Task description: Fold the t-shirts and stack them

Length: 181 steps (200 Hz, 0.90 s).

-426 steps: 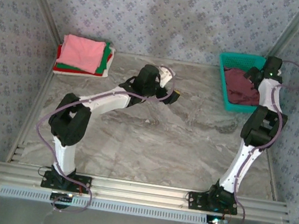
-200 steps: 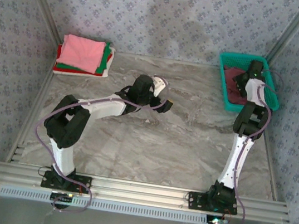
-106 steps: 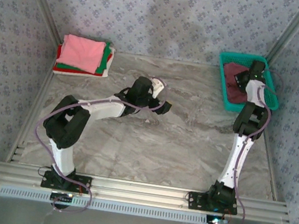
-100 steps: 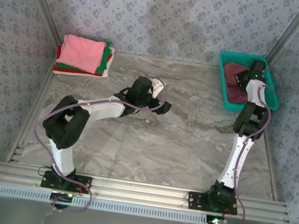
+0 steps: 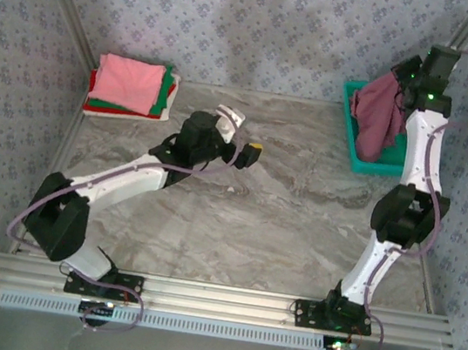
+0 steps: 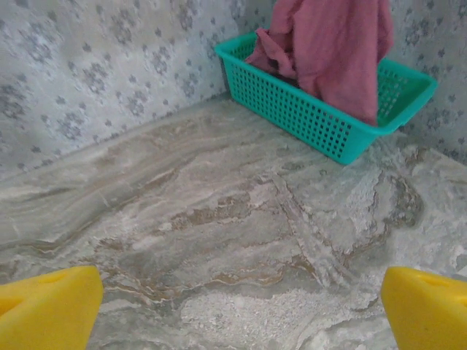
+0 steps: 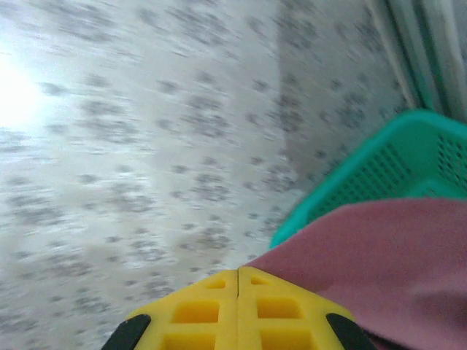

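The shirt's top goes up and over the bare marble in my right gripper next and is released there, since that space lies between it and the left gripper.
A maroon t-shirt [image 5: 377, 113] hangs bunched above the teal basket [image 5: 376, 166], its lower end still inside. My right gripper [image 5: 407, 78] is raised high at the back right and shut on the shirt's top. In the right wrist view the yellow fingers [image 7: 238, 292] are pressed together, with maroon cloth [image 7: 387, 255] beside them. The left gripper [image 5: 244, 137] hovers over the middle of the table, open and holding nothing. Its wrist view has the pads wide apart [image 6: 237, 313], facing the hanging shirt [image 6: 328, 44]. A folded stack [image 5: 130, 85], pink on top, lies at the back left.
The teal mesh basket [image 6: 306, 117] stands against the back right corner by the patterned wall [image 7: 146, 146]. Walls close in the marble table [image 5: 280, 217] on three sides. An aluminium rail [image 5: 216, 297] runs along the near edge.
My right gripper shut inside the basket, then rose, lifting the maroon t-shirt up out of it. The left arm stretched out higher and shifted a little to the left.
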Available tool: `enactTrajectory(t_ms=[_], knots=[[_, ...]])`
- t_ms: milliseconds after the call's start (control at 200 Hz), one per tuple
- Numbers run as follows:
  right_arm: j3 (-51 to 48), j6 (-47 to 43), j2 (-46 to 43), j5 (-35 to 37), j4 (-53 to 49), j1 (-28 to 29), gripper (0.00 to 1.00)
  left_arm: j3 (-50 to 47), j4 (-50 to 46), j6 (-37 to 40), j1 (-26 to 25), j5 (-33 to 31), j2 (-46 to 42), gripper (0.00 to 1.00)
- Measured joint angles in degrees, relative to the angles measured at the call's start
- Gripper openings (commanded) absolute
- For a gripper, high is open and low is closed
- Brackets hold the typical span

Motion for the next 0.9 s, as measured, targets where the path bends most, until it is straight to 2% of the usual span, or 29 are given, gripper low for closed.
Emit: enactTrajectory(t_ms=[145, 380, 520, 695, 735, 824, 854, 904], knots=[[5.75, -7.08, -3.32, 1.05, -2.71, 4.26, 0.00, -1.90, -0.24, 0.02, 0.00, -1.51, -5.27, 0.98], [20.59, -20.06, -4.98, 2.10, -10.08, 15.96, 0.00, -5.95, -1.49, 1.07, 0.00, -5.90, -14.08, 0.98], [20.55, -24.35, -9.81, 2.49, -11.63, 22.49, 0.00, -8.96, -2.45, 2.21, 0.02, -9.14, -19.45, 0.98], [13.38, -27.47, -16.39, 5.01, -8.61, 30.62, 0.00, -11.67, -3.48, 2.93, 0.59, -12.15, -24.59, 0.98], [10.45, -27.45, -17.59, 5.79, -7.48, 31.50, 0.10, -12.41, -3.91, 2.89, 0.90, -12.98, -25.42, 0.98], [-4.02, -26.18, -22.21, 8.11, -1.97, 31.76, 0.49, -15.52, -4.39, 2.54, 1.29, -14.51, -27.32, 0.98], [-9.33, -25.51, -23.50, 9.01, -0.52, 31.54, 0.54, -16.98, -4.48, 2.34, 1.51, -14.82, -28.04, 0.98], [-17.70, -23.80, -24.74, 10.21, 1.51, 30.99, 0.56, -19.61, -5.16, 1.86, 1.84, -15.08, -29.35, 0.98]])
